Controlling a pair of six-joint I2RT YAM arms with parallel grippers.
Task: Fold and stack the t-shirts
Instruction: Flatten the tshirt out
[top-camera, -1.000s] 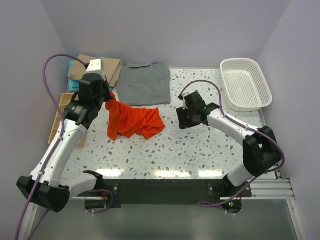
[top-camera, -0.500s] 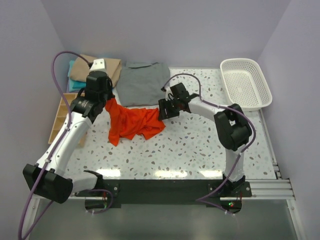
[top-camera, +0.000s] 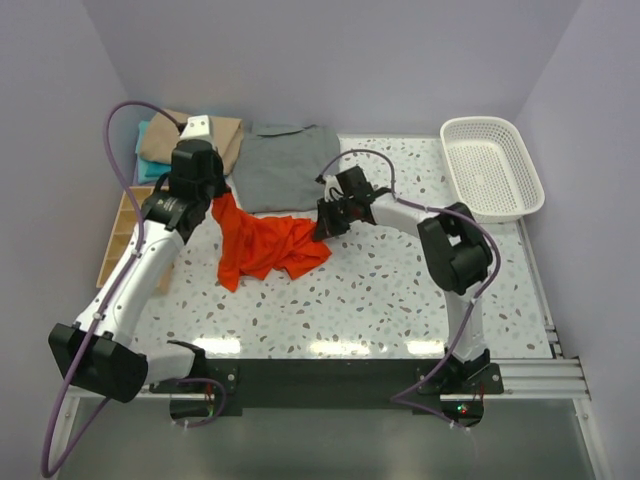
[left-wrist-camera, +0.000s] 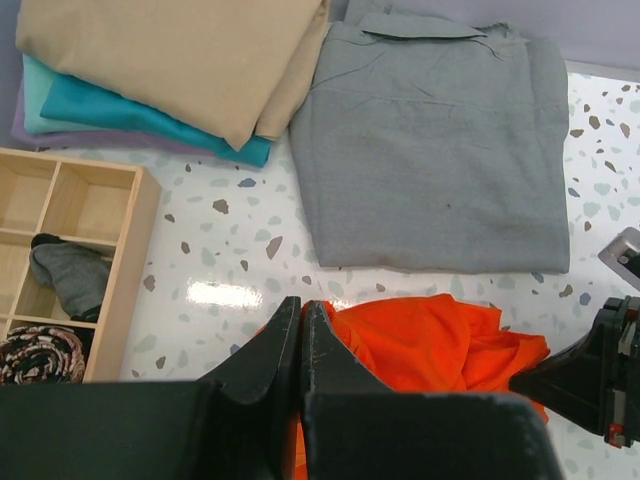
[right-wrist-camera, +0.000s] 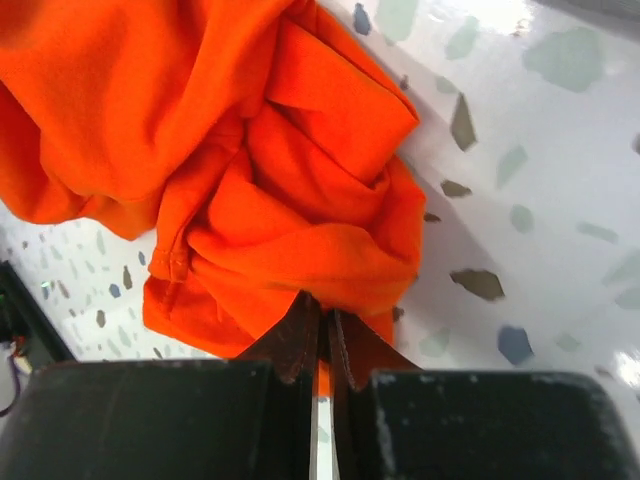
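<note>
The raised edge is hanging above the table, so the robot will bring its left gripper down and back to the area before the grey t-shirt and release it.
A crumpled orange-red t-shirt lies mid-table, its left end lifted. My left gripper is shut on that raised edge; in the left wrist view its jaws pinch orange cloth. My right gripper is shut on the shirt's right edge, a fold of the orange-red t-shirt caught between the jaws. A folded grey t-shirt lies flat behind it. Folded tan and teal t-shirts are stacked at the back left, tan on top of teal.
A white mesh basket stands at the back right. A wooden compartment tray sits along the left edge, with dark rolled items in its cells. Purple cables loop over both arms.
My right arm swung left across the table to the orange shirt's right edge and its jaws closed on the cloth. The left gripper kept its hold, barely moving.
</note>
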